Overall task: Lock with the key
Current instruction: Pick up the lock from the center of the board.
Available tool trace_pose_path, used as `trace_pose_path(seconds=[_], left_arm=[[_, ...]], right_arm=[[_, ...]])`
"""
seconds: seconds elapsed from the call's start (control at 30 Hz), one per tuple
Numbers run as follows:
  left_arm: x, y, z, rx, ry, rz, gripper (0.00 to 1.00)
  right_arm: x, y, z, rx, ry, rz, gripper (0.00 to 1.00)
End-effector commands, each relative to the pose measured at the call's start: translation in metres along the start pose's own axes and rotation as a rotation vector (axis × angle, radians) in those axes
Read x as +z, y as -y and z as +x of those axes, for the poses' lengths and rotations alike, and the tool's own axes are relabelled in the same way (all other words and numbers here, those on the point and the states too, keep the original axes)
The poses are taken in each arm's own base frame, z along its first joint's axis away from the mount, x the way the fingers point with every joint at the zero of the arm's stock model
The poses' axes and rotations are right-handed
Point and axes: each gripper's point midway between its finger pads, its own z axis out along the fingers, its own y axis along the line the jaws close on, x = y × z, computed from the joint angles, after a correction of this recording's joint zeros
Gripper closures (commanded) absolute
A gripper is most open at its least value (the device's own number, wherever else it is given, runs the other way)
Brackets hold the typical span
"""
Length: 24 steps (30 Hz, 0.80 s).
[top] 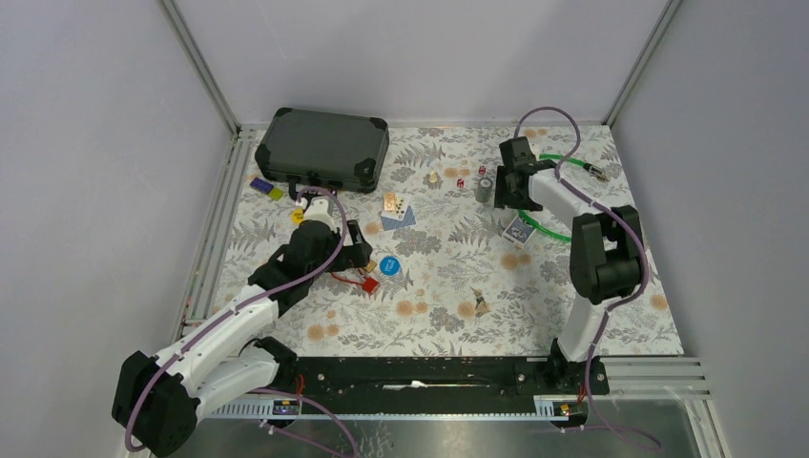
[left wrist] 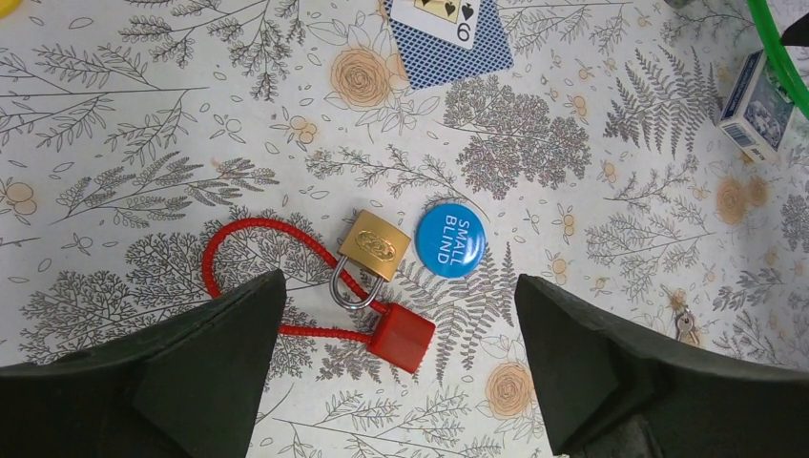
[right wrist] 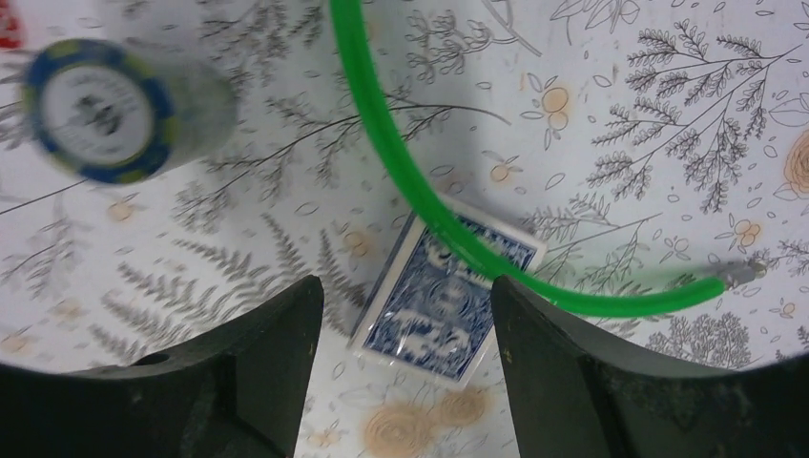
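Note:
I will next move my right gripper down and outward past the blue card box (right wrist: 448, 296) to close partway along the green cable, since that part clears the box.
A small brass padlock (left wrist: 374, 246) lies on the floral tablecloth, its steel shackle hooked round a red cable lock (left wrist: 405, 336) with a red cable loop. My left gripper (left wrist: 399, 286) is open and hovers right above them, one finger on each side, touching nothing. In the top view it (top: 355, 256) is left of centre, with the red lock (top: 369, 283) just under it. A small key (left wrist: 683, 322) lies apart to the right; it also shows in the top view (top: 480, 305). My right gripper (right wrist: 405, 286) is open and empty above a blue card box (right wrist: 448, 296) at the far right.
A blue "SMALL BLIND" button (left wrist: 450, 239) lies right beside the padlock. A playing card (left wrist: 448, 33) lies beyond it. A black case (top: 324, 148) stands at the back left. A poker chip stack (right wrist: 100, 110) and a green cable (right wrist: 401, 181) lie near the right gripper.

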Motion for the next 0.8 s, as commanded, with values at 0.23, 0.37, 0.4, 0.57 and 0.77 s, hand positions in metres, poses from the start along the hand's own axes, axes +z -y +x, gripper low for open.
trace_pose_path(seconds=[0.23, 0.37, 0.4, 0.57, 0.77], left_arm=[[-0.006, 0.033, -0.027, -0.019, 0.039, 0.125, 0.01], [-0.006, 0.036, -0.025, -0.017, 0.030, 0.143, 0.01], [-0.007, 0.035, -0.025, -0.017, 0.032, 0.142, 0.01], [-0.009, 0.036, -0.027, -0.014, 0.047, 0.146, 0.01], [-0.008, 0.037, -0.026, -0.019, 0.052, 0.162, 0.01]], right_arm=[[0.063, 0.002, -0.036, -0.083, 0.010, -0.066, 0.31], [0.077, -0.002, -0.042, -0.101, -0.004, -0.117, 0.33], [0.081, -0.004, -0.042, -0.102, -0.013, -0.131, 0.34], [0.088, -0.009, -0.034, -0.086, -0.082, -0.182, 0.40], [0.095, -0.001, -0.022, -0.071, -0.135, -0.136, 0.47]])
